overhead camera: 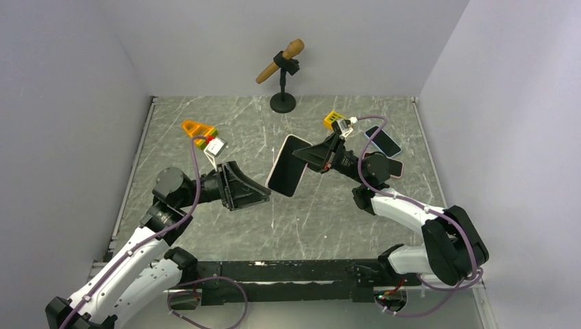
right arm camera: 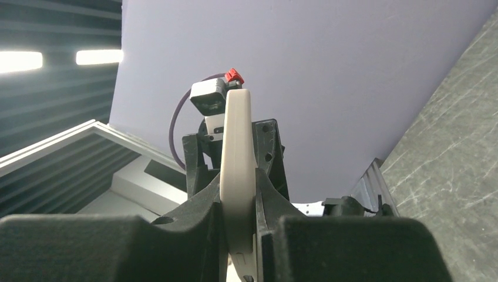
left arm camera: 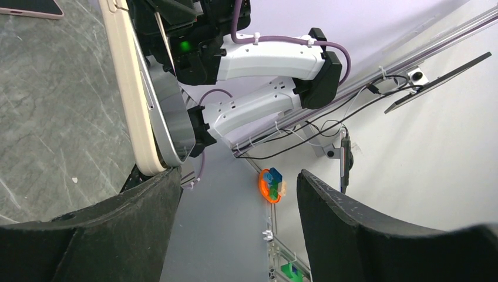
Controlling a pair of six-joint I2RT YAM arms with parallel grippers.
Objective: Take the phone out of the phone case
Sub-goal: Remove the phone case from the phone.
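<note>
The left gripper will move in over the phone's lower corner next and slip one finger between the phone and the case.
The phone [overhead camera: 288,166], dark screen up, sits in a cream phone case [overhead camera: 275,156] and hangs tilted above the middle of the table. My right gripper [overhead camera: 320,156] is shut on its upper end; in the right wrist view the case's edge [right arm camera: 236,153] is pinched between the pads of that gripper [right arm camera: 238,197]. My left gripper [overhead camera: 264,195] stands open at the lower corner. In the left wrist view the phone's silver rim [left arm camera: 167,117] has lifted away from the case [left arm camera: 126,88] at that corner, which rests by one fingertip [left arm camera: 167,176] of the left gripper [left arm camera: 238,176].
Two more phones lie flat at the right of the table, behind the right arm. A wooden microphone on a black stand [overhead camera: 282,65] is at the back centre. Grey walls close in the marble table [overhead camera: 205,226] on three sides.
</note>
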